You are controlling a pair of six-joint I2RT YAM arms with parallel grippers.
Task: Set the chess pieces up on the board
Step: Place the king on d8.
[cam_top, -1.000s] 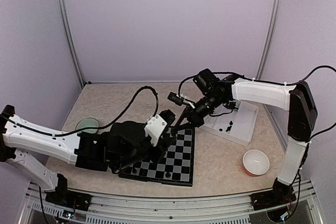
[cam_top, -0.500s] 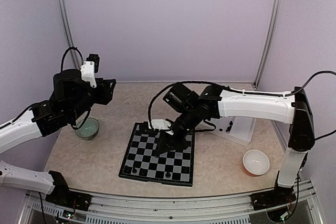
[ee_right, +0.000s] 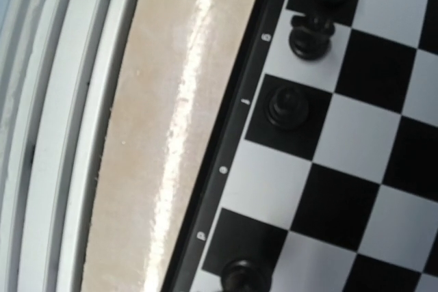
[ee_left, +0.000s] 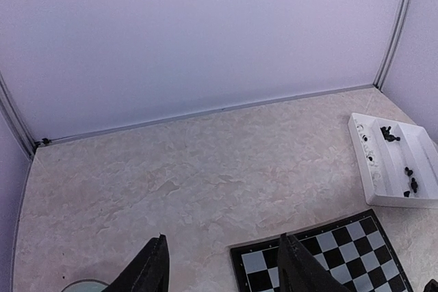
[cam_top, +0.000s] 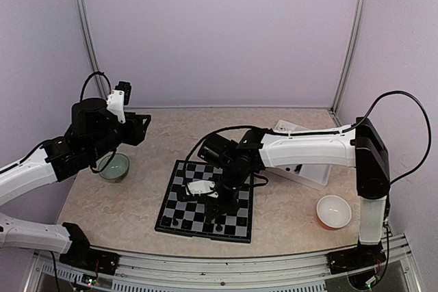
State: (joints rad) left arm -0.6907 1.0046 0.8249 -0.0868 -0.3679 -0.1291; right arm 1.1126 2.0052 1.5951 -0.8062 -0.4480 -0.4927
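Note:
My right gripper holds its black piece and will next lower it onto the dark square [cam_top: 208, 228] [ee_right: 245, 239] beside the letter d. It will release the piece there, because that near-row square is still empty.
The board [cam_top: 179, 177] lies flat at the table's centre. Several black chess pieces stand along its near row, one at the left [cam_top: 176, 222]. My right gripper [cam_top: 217, 208] hangs low over the board's near edge. The right wrist view shows the board's border [ee_right: 229, 148] and black pieces on edge squares [ee_right: 287, 105] [ee_right: 309, 34]. Another piece [ee_right: 245, 277] sits at the bottom of that view, and my fingers do not show there. My left gripper [cam_top: 144, 124] is raised at the left, open and empty [ee_left: 222, 268]. A board corner [ee_left: 321, 258] lies off to its right.
A white compartment tray [cam_top: 318, 169] with a few black pieces [ee_left: 410, 184] stands right of the board. A green bowl [cam_top: 113, 166] sits at the left and an orange-rimmed white bowl [cam_top: 334, 211] at the near right. Walls close three sides.
My left arm has lifted off the board and swung back to the left. My right arm has moved from the board's far side across to the board's near edge.

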